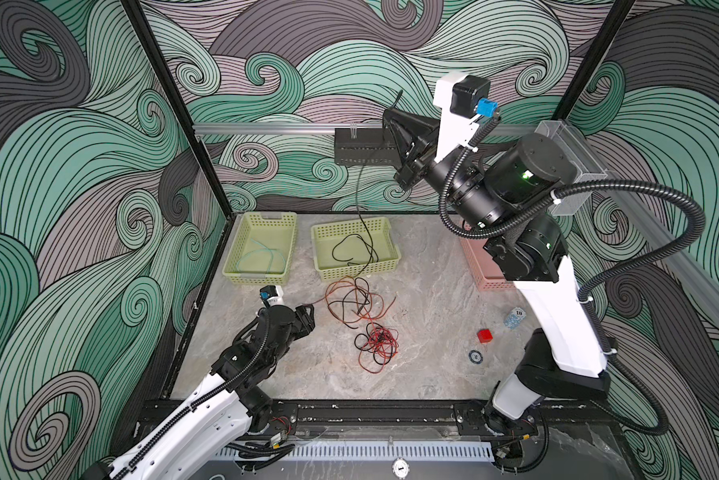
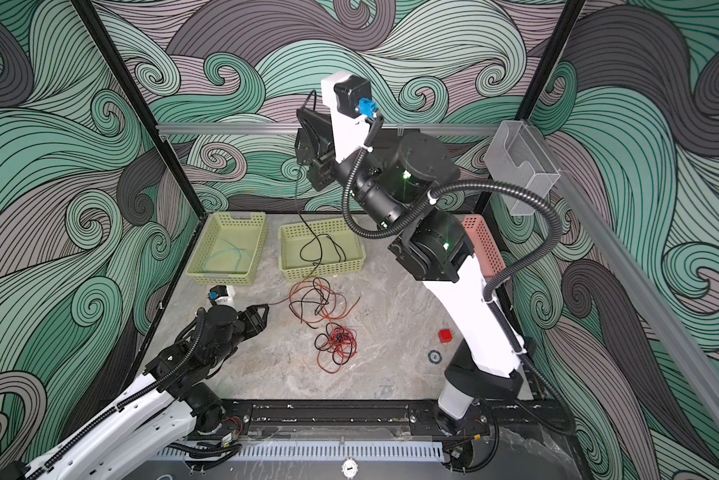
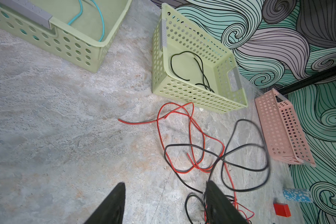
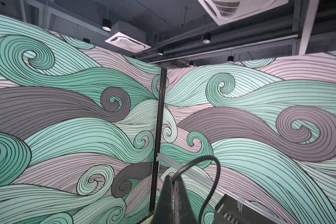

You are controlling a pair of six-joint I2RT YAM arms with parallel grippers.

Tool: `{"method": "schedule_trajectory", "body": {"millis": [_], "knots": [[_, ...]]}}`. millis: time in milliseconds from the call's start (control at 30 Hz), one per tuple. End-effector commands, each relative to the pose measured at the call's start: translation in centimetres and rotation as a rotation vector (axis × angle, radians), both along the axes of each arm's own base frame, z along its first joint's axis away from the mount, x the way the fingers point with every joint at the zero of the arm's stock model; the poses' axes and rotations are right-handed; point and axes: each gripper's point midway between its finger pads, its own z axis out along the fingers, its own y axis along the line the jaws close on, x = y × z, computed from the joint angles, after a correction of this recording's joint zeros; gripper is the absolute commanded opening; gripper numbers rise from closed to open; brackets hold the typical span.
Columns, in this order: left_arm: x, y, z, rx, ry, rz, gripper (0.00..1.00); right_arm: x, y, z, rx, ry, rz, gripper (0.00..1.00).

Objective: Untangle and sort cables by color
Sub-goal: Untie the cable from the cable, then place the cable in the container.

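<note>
I will next lower my right gripper toward the middle green basket (image 1: pixel 358 270) and then let go of the black cable into it, because the basket already has another black cable in it and the cables are being sorted by color.
A tangle of red and black cables (image 1: pixel 376 341) lies mid-table, with looser loops (image 2: pixel 314 303) towards the baskets. My right gripper (image 1: pixel 387 113) is raised high at the back, shut on a black cable (image 1: pixel 358 187) that hangs down into the middle green basket (image 1: pixel 358 270). The right wrist view shows that cable (image 4: pixel 217 170) arching out from the closed tips of that gripper (image 4: pixel 172 176). A teal cable (image 1: pixel 262 253) lies in the left green basket (image 1: pixel 266 217). My left gripper (image 1: pixel 308 309) is open and empty, low over the table just left of the tangle; one fingertip (image 3: pixel 210 184) hangs over the cables.
A pink basket (image 1: pixel 488 278) at the back right is mostly hidden behind my right arm. A red cube (image 1: pixel 484 336), a stack of blue chips (image 1: pixel 515 318) and a single chip (image 1: pixel 474 356) lie to the right. A black box (image 1: pixel 358 149) hangs on the rear rail.
</note>
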Motion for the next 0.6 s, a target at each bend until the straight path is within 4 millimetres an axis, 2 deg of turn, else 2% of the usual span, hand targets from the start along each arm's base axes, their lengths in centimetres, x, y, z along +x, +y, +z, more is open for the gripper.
{"method": "schedule_trajectory", "body": {"millis": [0, 100, 200, 367, 567], "knots": [[0.2, 0.0, -0.1, -0.012, -0.013, 0.014, 0.64, -1.5, -0.7, 1.9, 0.038, -0.038, 0.046, 0.00], [0.7, -1.3, 0.5, -0.037, -0.038, -0.039, 0.66, -1.8, -0.1, 1.3, 0.034, -0.017, 0.096, 0.00], [1.0, -2.1, 1.2, -0.025, -0.029, -0.076, 0.66, -0.7, 0.4, -0.4, 0.007, 0.015, 0.063, 0.00], [1.0, -2.0, 0.9, 0.025, 0.024, -0.079, 0.66, 2.9, 1.1, -5.0, -0.071, 0.109, -0.015, 0.00], [0.2, -0.6, -0.7, 0.022, 0.064, -0.010, 0.66, 9.2, 1.3, -10.2, -0.086, 0.277, -0.050, 0.00]]}}
